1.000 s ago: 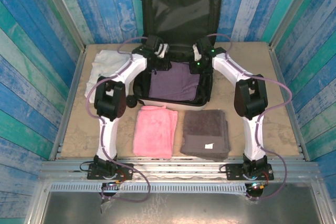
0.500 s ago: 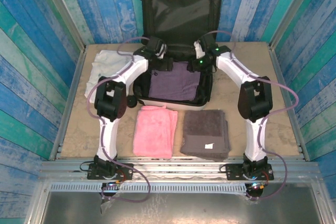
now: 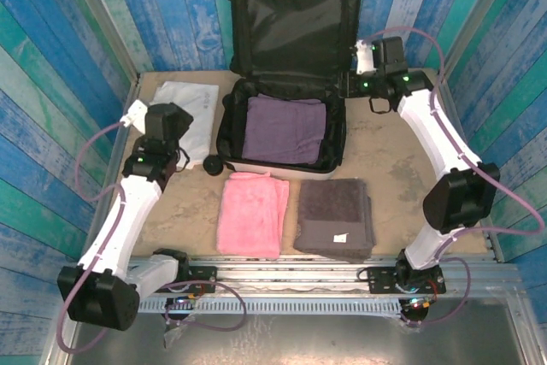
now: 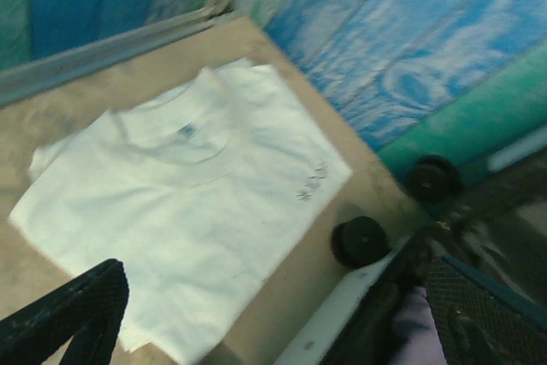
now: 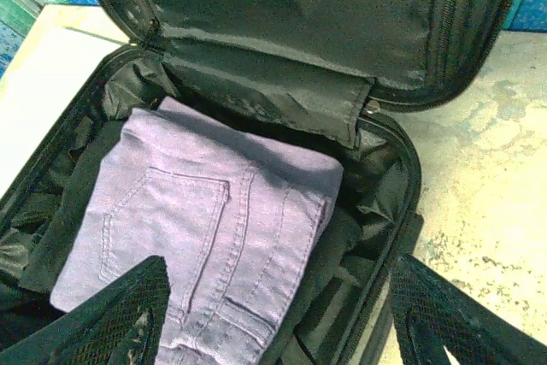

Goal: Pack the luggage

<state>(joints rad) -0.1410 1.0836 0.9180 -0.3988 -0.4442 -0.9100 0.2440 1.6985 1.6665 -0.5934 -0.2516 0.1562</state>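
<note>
My left gripper should lower its open fingers away from the luggage onto the shirt's near edge [image 4: 83,257], where bare tabletop begins, since the white T-shirt [image 4: 171,211] lies flat below it.
The suitcase [image 3: 291,23] lies open at the back of the table, its lid propped against the wall. Folded purple jeans [image 3: 285,128] rest in its base on dark fabric. My right gripper [image 3: 369,96] hovers by the suitcase's right rim. In the right wrist view it [image 5: 282,322] is open above the jeans [image 5: 214,228], with nothing between its fingers [image 5: 120,314]. My left gripper [image 3: 171,153] is over the table's left side, open and empty. In the left wrist view it [image 4: 273,331] hangs over a white T-shirt [image 4: 171,211], with the suitcase's wheels [image 4: 363,241] to the right.
The white T-shirt [image 3: 184,108] lies flat to the left of the suitcase. A folded pink towel [image 3: 252,211] and a folded grey towel [image 3: 335,215] lie side by side in front of it. Blue plank walls close in the table on three sides.
Both arms have come out of the suitcase. The left swung left over the white T-shirt, the right rose to the right rim. Both grippers opened, and the jeans stay inside.
</note>
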